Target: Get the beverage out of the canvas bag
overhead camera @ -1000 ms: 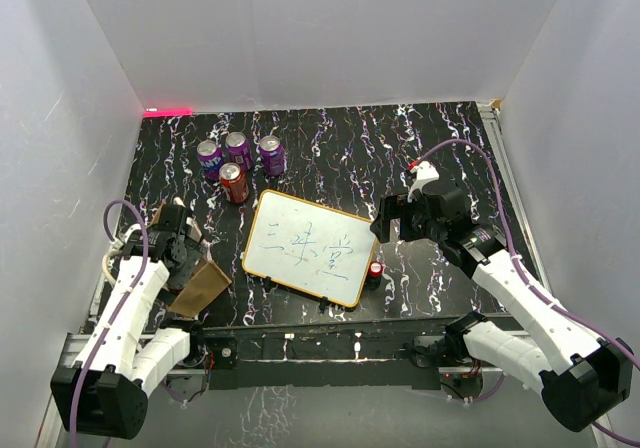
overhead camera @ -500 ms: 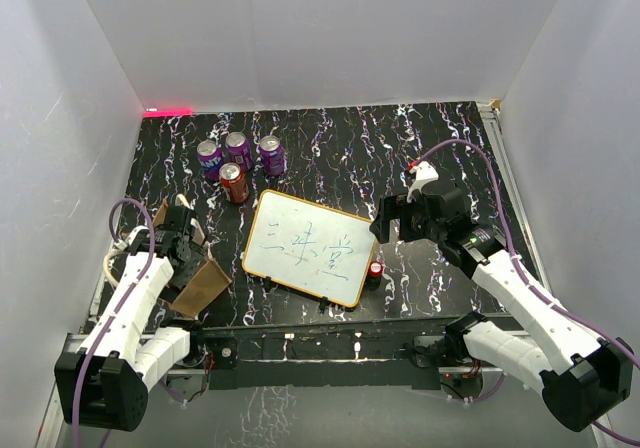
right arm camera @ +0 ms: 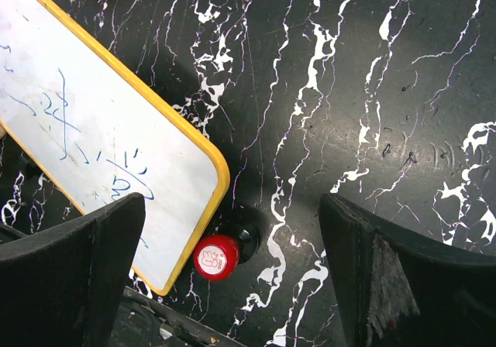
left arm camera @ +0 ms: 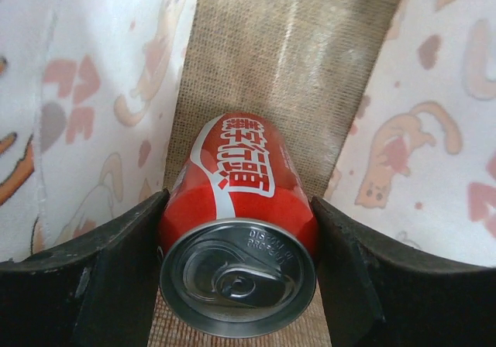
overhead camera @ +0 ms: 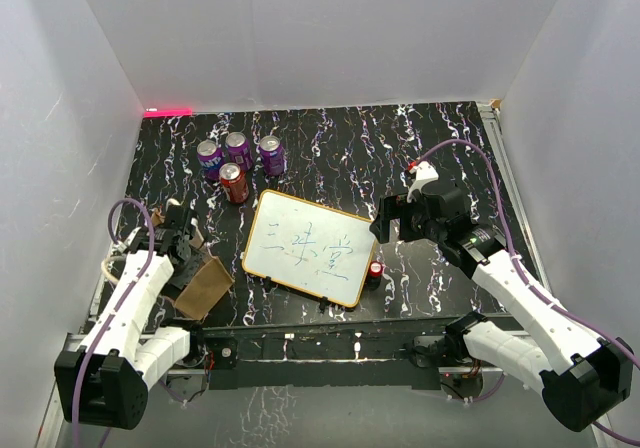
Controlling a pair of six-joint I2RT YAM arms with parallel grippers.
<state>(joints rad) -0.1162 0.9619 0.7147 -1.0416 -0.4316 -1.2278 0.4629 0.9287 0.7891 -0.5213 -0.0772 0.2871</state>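
I should next lift my left gripper from the bag (overhead camera: 207, 286), move outward, lower and release the beverage on the bare tabletop by the standing red can.
The canvas bag (overhead camera: 207, 286) stands upright at the near left, mouth up. In the left wrist view I look into it: a tan woven panel (left arm camera: 294, 53) between white cat-print lining (left arm camera: 93, 91). The beverage, a red can (left arm camera: 244, 161), lies inside with its silver top facing the camera. My left gripper (left arm camera: 239, 201) has both black fingers pressed against the can's sides. In the top view the bag hides the can. My right gripper (right arm camera: 232, 204) hangs open above the table by the board's corner, holding nothing.
A white board with a yellow-wood frame (overhead camera: 308, 247) lies in the middle. Several drink cans (overhead camera: 238, 158) stand at the back left. A small red-capped black item (right arm camera: 217, 255) sits by the board's near right corner. White walls enclose the table.
My left gripper has pushed further into the bag and its jaws have closed in onto the can. The bag shifted slightly. The right arm has not moved.
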